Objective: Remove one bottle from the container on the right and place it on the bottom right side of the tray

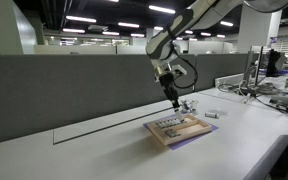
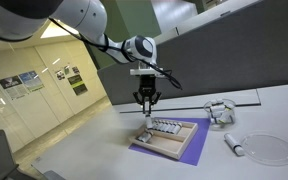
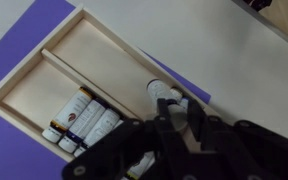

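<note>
My gripper needs to move down with the small bottle into that compartment's end (image 3: pixel 158 98) along the tray's outer rim before it opens.
The tan wooden tray (image 3: pixel 84 45) lies on a purple mat and shows in both exterior views (image 1: pixel 180 130) (image 2: pixel 174 138). Several small bottles (image 3: pixel 82 118) lie in one of its compartments. My gripper (image 3: pixel 176 108) hangs above the tray's edge (image 2: pixel 146 101) (image 1: pixel 171 98). Its fingers are shut on a small bottle with a white cap (image 3: pixel 164 92), seen over the tray's rim and the mat's edge. The small clear container (image 2: pixel 219 110) stands on the table beyond the tray, apart from my gripper.
A loose bottle (image 2: pixel 234 146) lies on the white table next to a clear round disc (image 2: pixel 270 149). A grey partition wall (image 1: pixel 84 85) runs behind the table. Cables and equipment (image 1: pixel 264 88) sit at the far end.
</note>
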`<state>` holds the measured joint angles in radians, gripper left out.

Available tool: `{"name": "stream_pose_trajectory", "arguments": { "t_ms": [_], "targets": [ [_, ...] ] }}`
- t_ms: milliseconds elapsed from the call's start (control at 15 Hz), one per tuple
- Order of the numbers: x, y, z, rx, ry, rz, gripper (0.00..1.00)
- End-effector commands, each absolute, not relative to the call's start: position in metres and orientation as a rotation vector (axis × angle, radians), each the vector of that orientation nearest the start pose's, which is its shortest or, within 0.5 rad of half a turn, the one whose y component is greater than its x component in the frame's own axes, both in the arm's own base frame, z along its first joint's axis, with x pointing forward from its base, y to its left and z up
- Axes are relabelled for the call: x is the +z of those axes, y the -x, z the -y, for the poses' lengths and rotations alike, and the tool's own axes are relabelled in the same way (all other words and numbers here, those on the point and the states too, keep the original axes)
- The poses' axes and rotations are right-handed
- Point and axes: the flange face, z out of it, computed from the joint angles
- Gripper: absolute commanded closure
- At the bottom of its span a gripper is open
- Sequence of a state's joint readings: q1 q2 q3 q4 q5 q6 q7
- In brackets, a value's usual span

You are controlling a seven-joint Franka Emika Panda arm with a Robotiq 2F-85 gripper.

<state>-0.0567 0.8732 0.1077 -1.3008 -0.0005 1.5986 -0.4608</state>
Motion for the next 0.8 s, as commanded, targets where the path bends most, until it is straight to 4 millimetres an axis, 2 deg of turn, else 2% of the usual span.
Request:
{"name": "stream_pose_trajectory", "arguments": {
  "t_ms": [0, 733],
  "targets": [
    [0.184, -0.657, -0.026, 0.816, 2.723, 0.666, 0.95],
    [0.156, -0.643, -0.020, 0.833, 2.692, 0.619, 0.95]
  ]
}}
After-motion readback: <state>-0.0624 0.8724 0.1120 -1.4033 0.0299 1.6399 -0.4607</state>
